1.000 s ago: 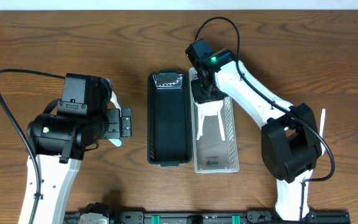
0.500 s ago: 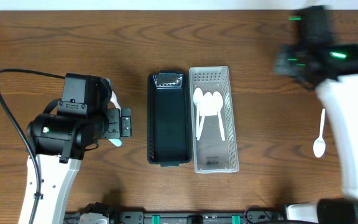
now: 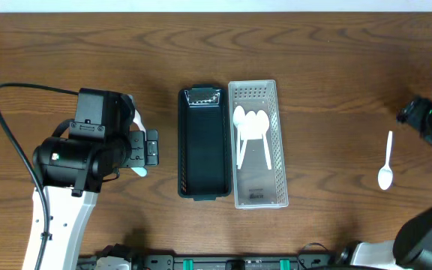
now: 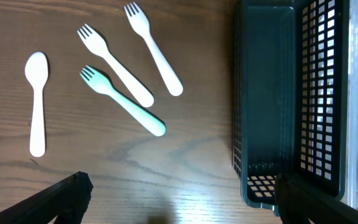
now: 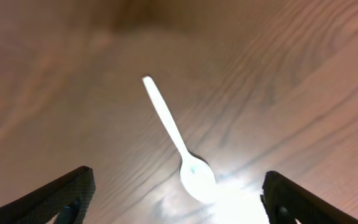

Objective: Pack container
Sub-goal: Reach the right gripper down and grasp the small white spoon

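Note:
My right gripper moves down onto the handle's middle [image 3: 388, 149] [image 5: 165, 116] next and closes. The white spoon on the right side of the table lies on bare wood, and its thin handle is clear.
A black basket [image 3: 205, 142] and a clear slotted container [image 3: 259, 184] stand side by side mid-table. Several white spoons [image 3: 250, 124] lie in the clear container. One white spoon [image 3: 385, 161] lies alone on the wood at the far right. My right gripper [image 3: 418, 116] hovers near it, open and empty; in the right wrist view that spoon [image 5: 179, 143] lies between and ahead of the open fingers [image 5: 73, 190]. My left gripper [image 4: 182, 202] is open and empty above two white forks [image 4: 114, 65], a teal fork [image 4: 123, 99] and a white spoon [image 4: 36, 102].
The left arm's body [image 3: 81, 150] covers most of the cutlery on the left in the overhead view. The black basket [image 4: 266, 93] stands right beside the left gripper's right finger. Bare wood lies between the containers and the lone spoon.
The right arm swung from over the clear container to the far right edge, and its jaws opened. The spoons stayed in the container. The left arm has not moved.

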